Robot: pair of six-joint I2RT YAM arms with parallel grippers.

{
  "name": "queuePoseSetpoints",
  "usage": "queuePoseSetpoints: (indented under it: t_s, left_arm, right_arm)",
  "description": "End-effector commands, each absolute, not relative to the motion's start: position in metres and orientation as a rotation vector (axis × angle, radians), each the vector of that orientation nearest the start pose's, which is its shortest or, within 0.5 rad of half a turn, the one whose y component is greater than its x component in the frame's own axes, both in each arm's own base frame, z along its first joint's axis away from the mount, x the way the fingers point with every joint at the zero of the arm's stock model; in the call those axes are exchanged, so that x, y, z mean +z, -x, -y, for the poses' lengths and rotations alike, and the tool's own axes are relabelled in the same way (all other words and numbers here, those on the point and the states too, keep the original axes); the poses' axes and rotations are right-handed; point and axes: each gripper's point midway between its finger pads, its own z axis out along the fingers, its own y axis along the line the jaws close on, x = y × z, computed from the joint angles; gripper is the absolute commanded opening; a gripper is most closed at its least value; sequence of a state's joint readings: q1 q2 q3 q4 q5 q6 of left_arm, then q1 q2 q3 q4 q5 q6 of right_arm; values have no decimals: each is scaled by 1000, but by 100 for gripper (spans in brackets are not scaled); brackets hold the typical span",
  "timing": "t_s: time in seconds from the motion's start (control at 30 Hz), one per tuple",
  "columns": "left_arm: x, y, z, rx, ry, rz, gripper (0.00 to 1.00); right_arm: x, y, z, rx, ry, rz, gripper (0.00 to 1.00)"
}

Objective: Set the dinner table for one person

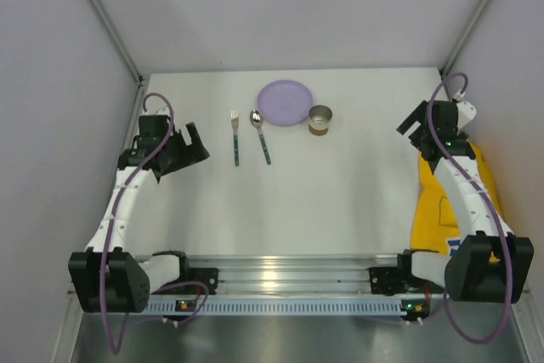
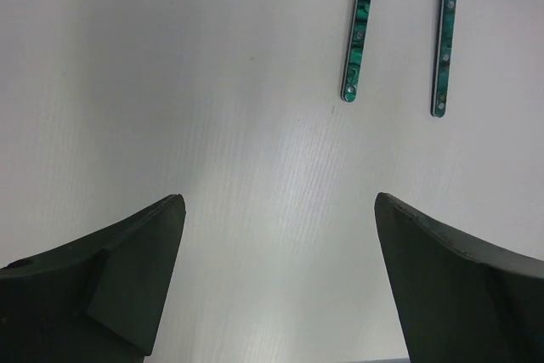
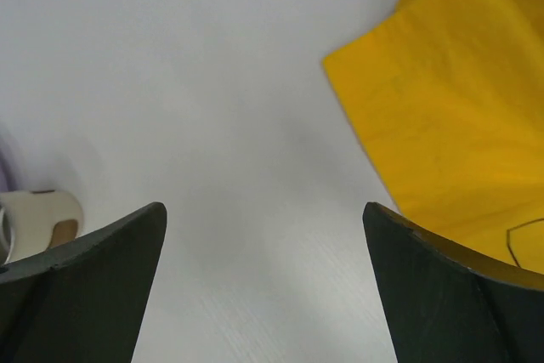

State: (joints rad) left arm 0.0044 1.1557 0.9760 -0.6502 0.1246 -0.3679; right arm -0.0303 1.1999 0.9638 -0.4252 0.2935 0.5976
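Observation:
My right gripper's fingers are over bare table beside the cloth, so it will move down and back onto the placemat's edge facing the open table next.
The white dinner table (image 1: 340, 201) carries a green-handled fork (image 1: 235, 138) and spoon (image 1: 261, 136) side by side, a purple plate (image 1: 286, 101) and a small beige cup (image 1: 320, 120) at the back. My left gripper (image 1: 199, 144) hovers open to the left of the fork. In its wrist view the fork handle (image 2: 359, 31) and spoon handle (image 2: 442, 48) lie ahead of the open left gripper (image 2: 280, 210). My right gripper (image 1: 408, 127) is open at the right, with nothing between its fingers (image 3: 425, 278).
A yellow cloth placemat (image 1: 442, 210) lies along the table's right edge, partly under the right arm, and shows as yellow cloth (image 3: 450, 99) in the right wrist view. The cup (image 3: 38, 218) peeks in at that view's left. Grey walls enclose the table on three sides.

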Motion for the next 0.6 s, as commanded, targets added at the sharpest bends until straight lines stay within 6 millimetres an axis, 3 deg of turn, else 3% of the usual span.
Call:
queuePoseSetpoints:
  t_s: [0.0, 0.17, 0.3, 0.43, 0.57]
  left_arm:
    - [169, -311, 25, -245, 399, -2376, 99]
    - [145, -299, 19, -184, 434, -2460, 99]
    - [140, -295, 20, -195, 463, -2467, 99]
    - [132, -295, 26, -236, 454, -2497, 94]
    - [127, -295, 31, -268, 453, -2532, 90]
  right_arm:
    - [180, -332, 76, -154, -980, -2022, 100]
    - [144, -329, 93, -141, -1093, -2122, 100]
    - [111, -323, 105, -163, -1168, -2239, 100]
    - [64, -323, 103, -131, -1194, -2404, 100]
    - [36, -318, 104, -160, -1233, -2488, 100]
